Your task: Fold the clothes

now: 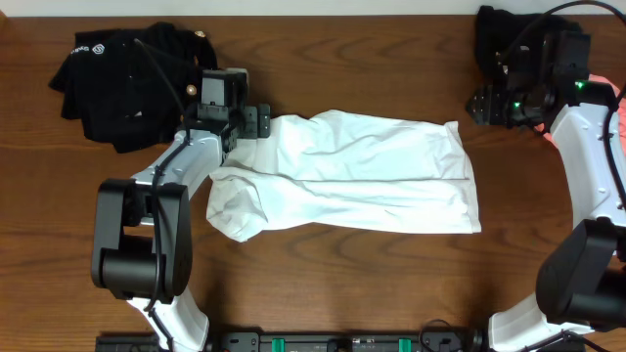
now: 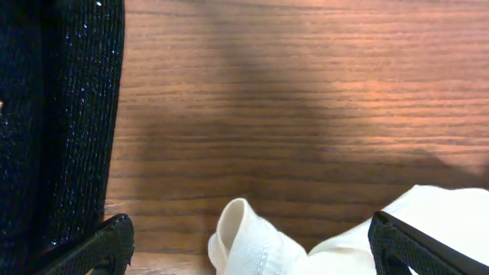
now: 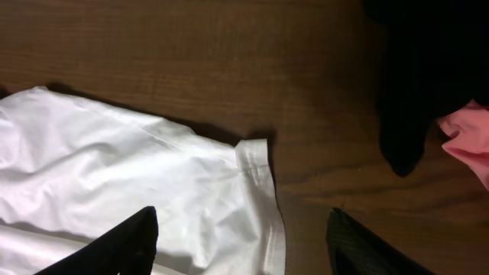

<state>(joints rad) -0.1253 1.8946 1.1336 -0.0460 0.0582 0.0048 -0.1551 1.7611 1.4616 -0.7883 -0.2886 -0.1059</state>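
The open fingers of my right gripper are still above the cloth. My right gripper will go down to the left in the overhead view, onto the shirt's far hemmed corner (image 1: pixel 452 128) (image 3: pixel 253 153).
A white T-shirt (image 1: pixel 362 171) lies folded lengthwise across the middle of the table, no print showing. My left gripper (image 1: pixel 256 121) is open at the shirt's upper left edge. In the left wrist view its fingers (image 2: pixel 252 256) stand wide apart around a raised white hem fold (image 2: pixel 243 237), not closed on it. My right gripper (image 1: pixel 486 105) is open, just off the shirt's upper right corner. In the right wrist view its fingers (image 3: pixel 241 244) hover over that hemmed corner (image 3: pixel 256 172).
A black garment pile (image 1: pixel 127 78) lies at the back left, also at the left of the left wrist view (image 2: pixel 53 114). Another black piece (image 1: pixel 504 34) and a pink piece (image 1: pixel 618 108) lie at the back right, both in the right wrist view (image 3: pixel 428 69) (image 3: pixel 466 137).
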